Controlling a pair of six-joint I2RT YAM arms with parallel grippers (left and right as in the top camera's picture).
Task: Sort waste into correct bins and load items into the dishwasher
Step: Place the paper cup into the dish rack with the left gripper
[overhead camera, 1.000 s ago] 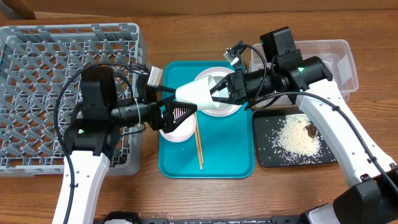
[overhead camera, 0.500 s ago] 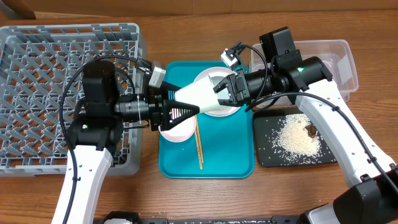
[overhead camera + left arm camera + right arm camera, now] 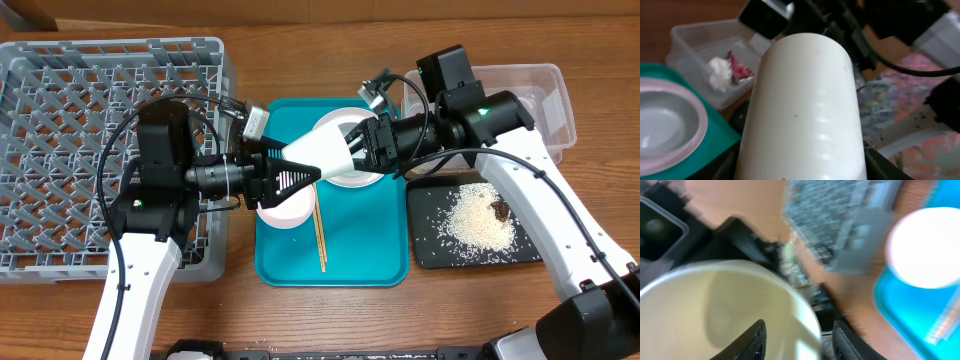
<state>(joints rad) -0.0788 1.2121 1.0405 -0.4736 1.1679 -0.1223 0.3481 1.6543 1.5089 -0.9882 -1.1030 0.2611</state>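
Note:
Next I should swing my left gripper down to the dish rack's empty near wires, below it and to its left in the overhead view, and release the cup (image 3: pixel 320 152).
The white cup (image 3: pixel 320 152) lies sideways in the air over the teal tray (image 3: pixel 370 250). My left gripper (image 3: pixel 283 175) is shut on its body, which fills the left wrist view (image 3: pixel 805 110). My right gripper (image 3: pixel 362 148) is open at its mouth. In the right wrist view the fingers (image 3: pixel 802 340) straddle the cup's rim (image 3: pixel 715 310), one inside and one outside, with gaps. Under the cup sit the white plate (image 3: pixel 340 118), the pink-and-white bowl (image 3: pixel 285 208) and the chopsticks (image 3: pixel 320 240).
The grey dish rack (image 3: pixel 90 150) stands at the left. The clear tub (image 3: pixel 545 90) at the back right holds the napkin (image 3: pixel 717 72) and red wrapper (image 3: pixel 740 70). The black tray (image 3: pixel 440 250) holds rice (image 3: pixel 478 220) and a brown scrap (image 3: pixel 498 209).
My left gripper has moved right and closed round the cup's body. The cup has tilted a little flatter. The right arm has hardly shifted.

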